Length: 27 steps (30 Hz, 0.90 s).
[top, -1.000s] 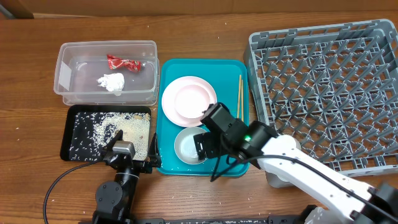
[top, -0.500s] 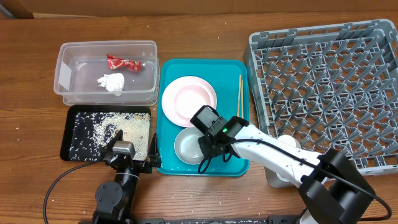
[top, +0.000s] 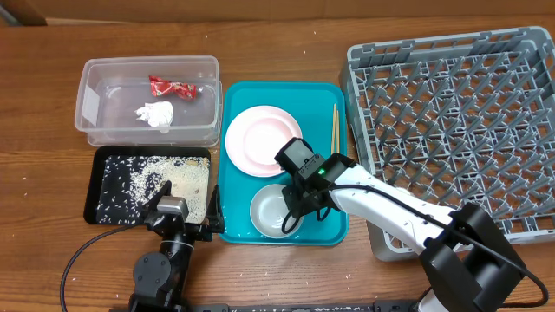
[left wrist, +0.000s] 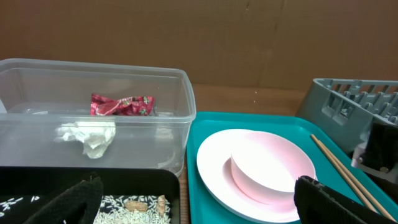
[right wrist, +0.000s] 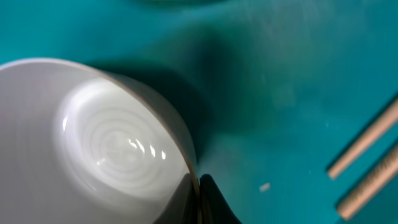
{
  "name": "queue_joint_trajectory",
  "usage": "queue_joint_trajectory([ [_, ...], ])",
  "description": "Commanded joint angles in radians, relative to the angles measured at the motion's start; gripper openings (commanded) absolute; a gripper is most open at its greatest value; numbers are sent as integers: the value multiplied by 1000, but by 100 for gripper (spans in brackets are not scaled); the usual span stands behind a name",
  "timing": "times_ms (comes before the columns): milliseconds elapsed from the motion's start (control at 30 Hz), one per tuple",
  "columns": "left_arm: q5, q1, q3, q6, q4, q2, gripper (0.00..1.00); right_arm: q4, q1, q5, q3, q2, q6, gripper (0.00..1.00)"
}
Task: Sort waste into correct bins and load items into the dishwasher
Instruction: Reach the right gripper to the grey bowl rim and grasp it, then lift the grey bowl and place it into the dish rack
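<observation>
The grey dish rack has empty rows, so my right gripper will next lift the bowl, carry it outward over the rack, tilt it, lower it and let it go there.
My right gripper [top: 293, 204] is shut on the right rim of a small light grey bowl [top: 272, 211] at the front of the teal tray; close up, one of its fingertips [right wrist: 211, 199] presses the outside of the bowl [right wrist: 93, 143] rim wall and the other the inside. A round plate [top: 263, 139] with a second bowl [left wrist: 268, 169] on it lies behind. Chopsticks [top: 334, 130] lie along the tray's right side. The clear tub [top: 95, 104] holds a red wrapper [top: 171, 87] and white tissue [top: 156, 114]. Rice [top: 165, 182] lies in the black tray [top: 108, 204]. My left gripper [left wrist: 198, 186] stands open over that tray's front right corner.
The grey dish rack [top: 460, 130] fills the right of the table, its near corner beside my right arm. The teal tray [top: 325, 100] sits between the bins and the rack. A few grains lie scattered on the wooden tabletop [top: 43, 173].
My right gripper has gone from open to shut on the bowl's rim. The bowl has shifted slightly toward the tray's front right. The left arm has not moved.
</observation>
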Motion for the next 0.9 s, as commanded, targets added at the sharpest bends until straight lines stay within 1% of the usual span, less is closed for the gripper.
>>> queue_joint_trajectory([
  [0, -11, 10, -3, 18, 2, -9, 100, -56, -5, 34, 64, -57, 24, 4],
  [67, -11, 10, -3, 18, 2, -9, 100, -92, -5, 95, 87, -99, 67, 4],
  [133, -11, 10, -3, 18, 2, -9, 100, -139, -6, 205, 116, -153, 135, 4],
  [233, -11, 10, -3, 18, 2, -9, 100, -220, -11, 437, 158, -244, 271, 4],
  [267, -11, 10, -3, 18, 2, -9, 100, -249, -18, 552, 169, -285, 333, 4],
  [333, -11, 10, -3, 18, 2, -9, 100, -277, -34, 705, 170, -337, 402, 4],
  [400, -11, 10, -3, 18, 2, -9, 100, -321, -77, 925, 170, -394, 508, 4],
  [500, -11, 10, -3, 18, 2, -9, 100, -344, -154, 1105, 170, -410, 581, 4],
  [600, -11, 10, -3, 18, 2, -9, 100, -313, -259, 1174, 161, -399, 580, 4],
  [800, -11, 10, -3, 18, 2, -9, 100, -275, -467, 1172, 159, -307, 572, 4],
  [867, -11, 10, -3, 18, 2, -9, 100, -262, -525, 1171, 159, -254, 546, 4],
])
